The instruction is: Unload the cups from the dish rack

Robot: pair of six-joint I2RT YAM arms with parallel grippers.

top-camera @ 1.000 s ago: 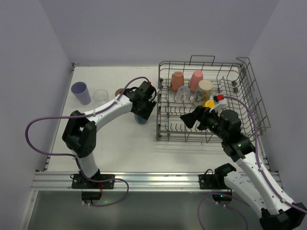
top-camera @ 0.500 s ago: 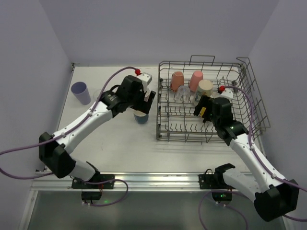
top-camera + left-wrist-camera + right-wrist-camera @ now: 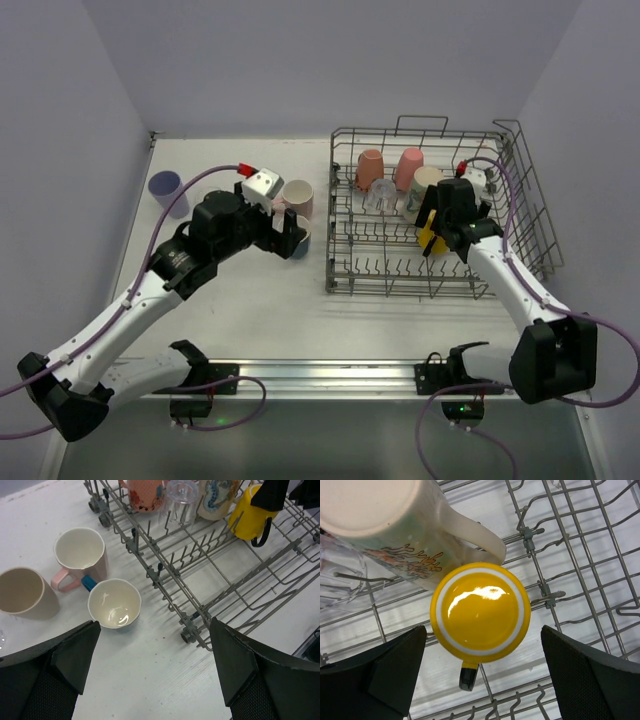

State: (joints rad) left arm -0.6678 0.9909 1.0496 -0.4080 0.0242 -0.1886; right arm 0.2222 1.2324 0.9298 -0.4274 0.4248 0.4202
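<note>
The yellow cup is already straddled by my right gripper, so my left gripper will next tilt toward the rack and move beside the rack's edge by the blue cup.
The grey wire dish rack stands on the right of the table. In it are a salmon cup, a pink cup, a cream mug, a glass tumbler and an upside-down yellow cup. My right gripper hovers open over the yellow cup, a finger on each side. On the table left of the rack stand a blue cup, a pink mug, a beige cup and a lavender cup. My left gripper is open and empty, high above the blue cup.
The rack's near-left corner foot lies well below my left gripper's right finger. Raised wire handles stand along the rack's far side. White walls close in the table at the left, back and right.
My left gripper opened, let go of the blue cup on the table and rose well above the table. My right gripper moved further into the rack, over the yellow cup.
</note>
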